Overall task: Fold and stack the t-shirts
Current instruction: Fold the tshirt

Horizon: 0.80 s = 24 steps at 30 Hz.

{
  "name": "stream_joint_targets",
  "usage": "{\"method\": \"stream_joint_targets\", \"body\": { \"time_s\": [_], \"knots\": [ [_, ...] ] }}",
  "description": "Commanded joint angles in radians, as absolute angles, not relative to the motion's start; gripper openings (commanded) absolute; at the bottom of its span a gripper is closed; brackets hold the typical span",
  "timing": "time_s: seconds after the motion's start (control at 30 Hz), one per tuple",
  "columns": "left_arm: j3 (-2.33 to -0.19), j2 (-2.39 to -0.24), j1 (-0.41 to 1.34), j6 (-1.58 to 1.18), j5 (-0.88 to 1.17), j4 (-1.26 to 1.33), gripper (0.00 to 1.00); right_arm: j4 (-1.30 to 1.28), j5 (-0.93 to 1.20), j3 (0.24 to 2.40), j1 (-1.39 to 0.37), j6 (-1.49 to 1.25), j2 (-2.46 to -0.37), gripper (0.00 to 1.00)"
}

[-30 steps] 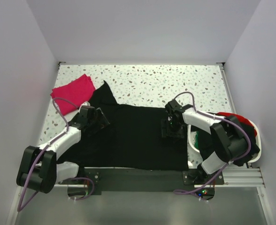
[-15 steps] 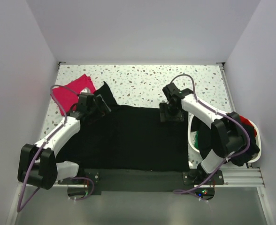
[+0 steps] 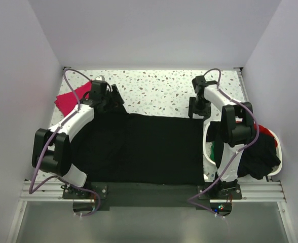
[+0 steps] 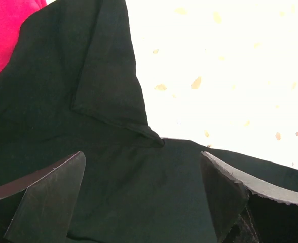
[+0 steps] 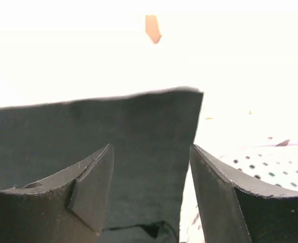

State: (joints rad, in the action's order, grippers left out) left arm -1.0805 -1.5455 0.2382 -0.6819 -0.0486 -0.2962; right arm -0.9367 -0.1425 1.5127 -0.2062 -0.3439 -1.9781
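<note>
My right gripper moves down toward the basket next and closes on the black shirt's far corner, since that corner lies flat below the open fingers.
A large black t-shirt lies spread flat across the table, one sleeve folded up at its far left corner. A magenta-pink t-shirt lies at the far left, beside that sleeve. My left gripper hovers open over the black shirt's far left corner, nothing between its fingers. My right gripper stands open above the shirt's far right corner, its fingers on either side of the cloth edge, not closed on it.
A white perforated basket at the right edge holds more shirts: black, a bit of green and red. The speckled tabletop runs behind the shirt. White walls close in on three sides.
Both grippers have moved away from me, toward the far edge of the black shirt. The right jaws have narrowed slightly. The shirt's far edge lies as it did before.
</note>
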Motion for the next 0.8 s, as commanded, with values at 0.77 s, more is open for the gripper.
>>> {"method": "stream_joint_targets", "body": {
  "time_s": [0.77],
  "knots": [
    [-1.250,-1.739,0.242,-0.641,-0.084,-0.242,0.98,-0.839,-0.037,1.546,-0.063,-0.275,-2.102,0.33]
  ]
}}
